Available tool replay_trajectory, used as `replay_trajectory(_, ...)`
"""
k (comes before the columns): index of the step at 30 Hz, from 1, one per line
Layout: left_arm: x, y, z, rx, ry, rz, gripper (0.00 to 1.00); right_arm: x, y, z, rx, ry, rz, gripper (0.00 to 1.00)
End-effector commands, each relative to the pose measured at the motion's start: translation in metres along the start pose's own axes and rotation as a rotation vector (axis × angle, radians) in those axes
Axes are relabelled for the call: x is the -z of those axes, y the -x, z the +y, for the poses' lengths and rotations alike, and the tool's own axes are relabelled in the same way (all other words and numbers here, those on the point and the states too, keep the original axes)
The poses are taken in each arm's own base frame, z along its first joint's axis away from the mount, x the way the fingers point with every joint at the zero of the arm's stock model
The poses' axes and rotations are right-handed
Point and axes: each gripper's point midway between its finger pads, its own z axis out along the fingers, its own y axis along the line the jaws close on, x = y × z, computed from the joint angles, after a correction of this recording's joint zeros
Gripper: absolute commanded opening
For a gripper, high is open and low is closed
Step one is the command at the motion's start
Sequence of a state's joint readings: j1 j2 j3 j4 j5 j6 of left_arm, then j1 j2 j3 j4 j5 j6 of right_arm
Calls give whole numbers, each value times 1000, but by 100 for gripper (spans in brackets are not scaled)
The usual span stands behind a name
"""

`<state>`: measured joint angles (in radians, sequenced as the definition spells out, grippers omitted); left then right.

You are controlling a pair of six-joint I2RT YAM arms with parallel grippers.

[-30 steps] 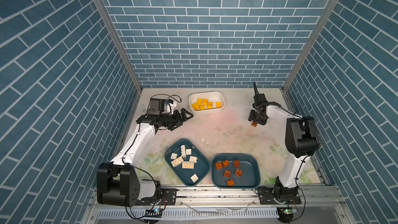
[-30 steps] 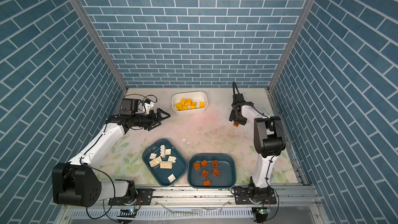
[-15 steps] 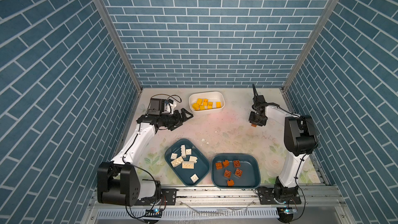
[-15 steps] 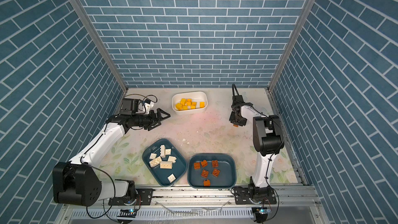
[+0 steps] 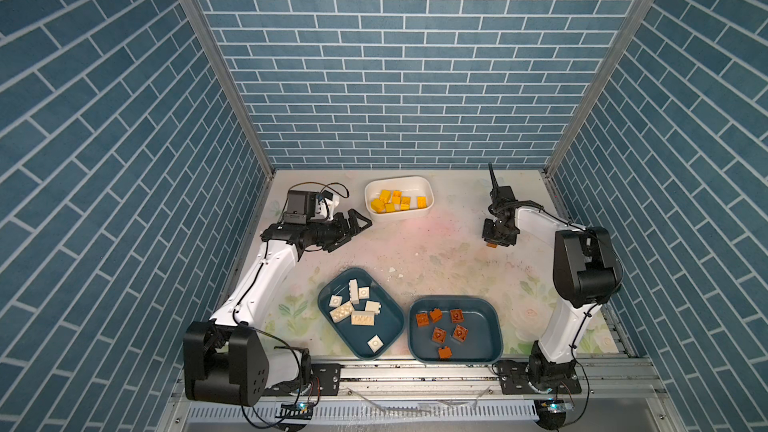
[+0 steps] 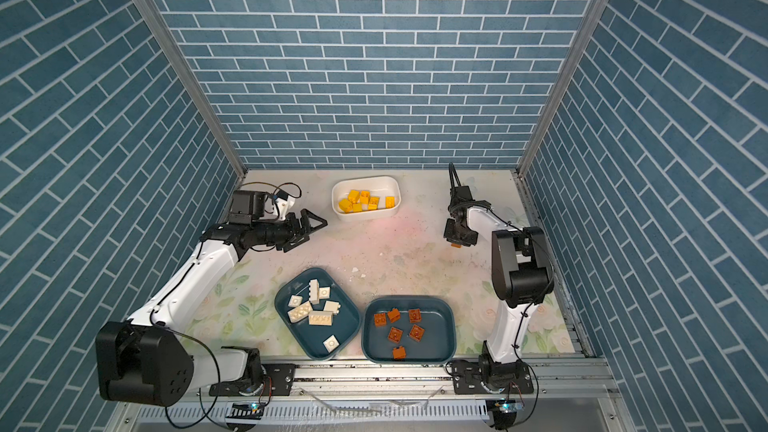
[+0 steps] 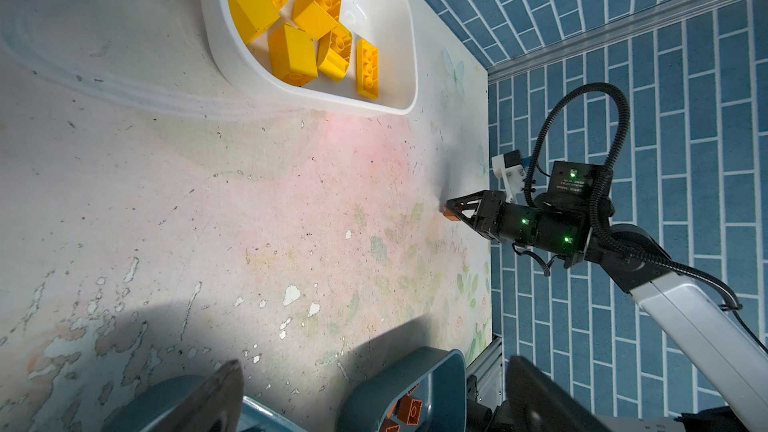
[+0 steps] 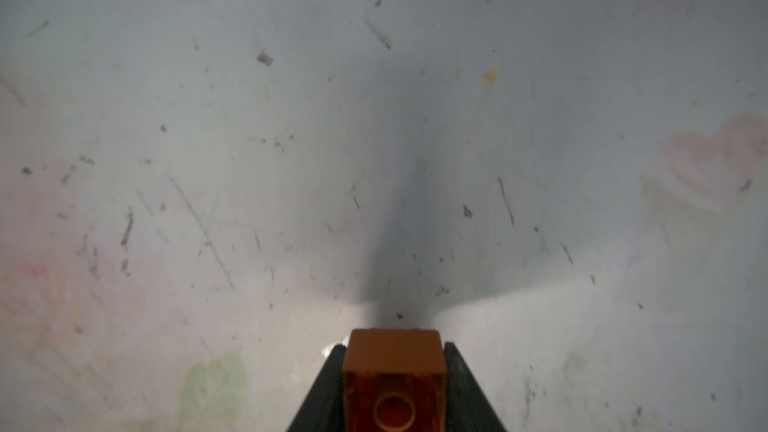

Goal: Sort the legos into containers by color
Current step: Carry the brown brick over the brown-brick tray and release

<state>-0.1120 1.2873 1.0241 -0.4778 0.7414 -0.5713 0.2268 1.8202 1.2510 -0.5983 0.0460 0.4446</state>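
I should next raise my right gripper and bring it back over the bare end of the teal container (image 5: pixel 478 328) to let go of its lego, because the legos inside are brown-orange as well.
My right gripper (image 8: pixel 395 349) points down at the table's back right and is shut on a brown-orange lego (image 8: pixel 394 384), which is also seen in both top views (image 5: pixel 492 245) (image 6: pixel 456 245) and in the left wrist view (image 7: pixel 450 216). My left gripper (image 5: pixel 353 235) (image 7: pixel 374 403) stands open and holds nothing, just left of the white container (image 5: pixel 399 182) that holds several yellow legos (image 5: pixel 394 201). A teal container (image 5: pixel 388 328) near the front holds several white legos (image 5: pixel 353 311). Beside it, another teal container (image 5: pixel 484 326) holds several brown-orange legos (image 5: pixel 440 326).
Small white spots (image 5: pixel 395 273) show where the print has worn off the flowered table (image 5: pixel 436 259) behind the teal containers. Blue brick walls close in the back and both sides. A metal rail (image 5: pixel 415 376) with both arm bases runs along the front edge.
The right gripper's jaws have closed on the brown-orange lego on the table. The left arm's elbow has moved slightly towards the front, its gripper hardly at all.
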Motion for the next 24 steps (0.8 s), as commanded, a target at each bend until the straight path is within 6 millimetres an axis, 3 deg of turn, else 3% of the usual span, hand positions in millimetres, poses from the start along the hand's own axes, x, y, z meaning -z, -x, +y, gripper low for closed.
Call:
replay_trajectory(1,1,-7,2,-7,11,10,100,46,-23,29,119,89,-11,28)
replay_trajectory(5,1,-8,2,-4,7,8,99,82,-65,50,166,132,-16,27)
replay_trajectory(9,0,-11,0,-6,4,17,100,112,-124,64,237,145,12,28)
replay_trajectory(16,0,-19,1,-10,1,22,100,140,-216,44,292,102,74,28)
replay_trajectory(21,0,-25,4,-9,5,29,100,135,-250,29,316,59,109,30)
replay_trajectory(24,2,-28,6,-14,9,28,100,130,-253,31,324,61,106,42)
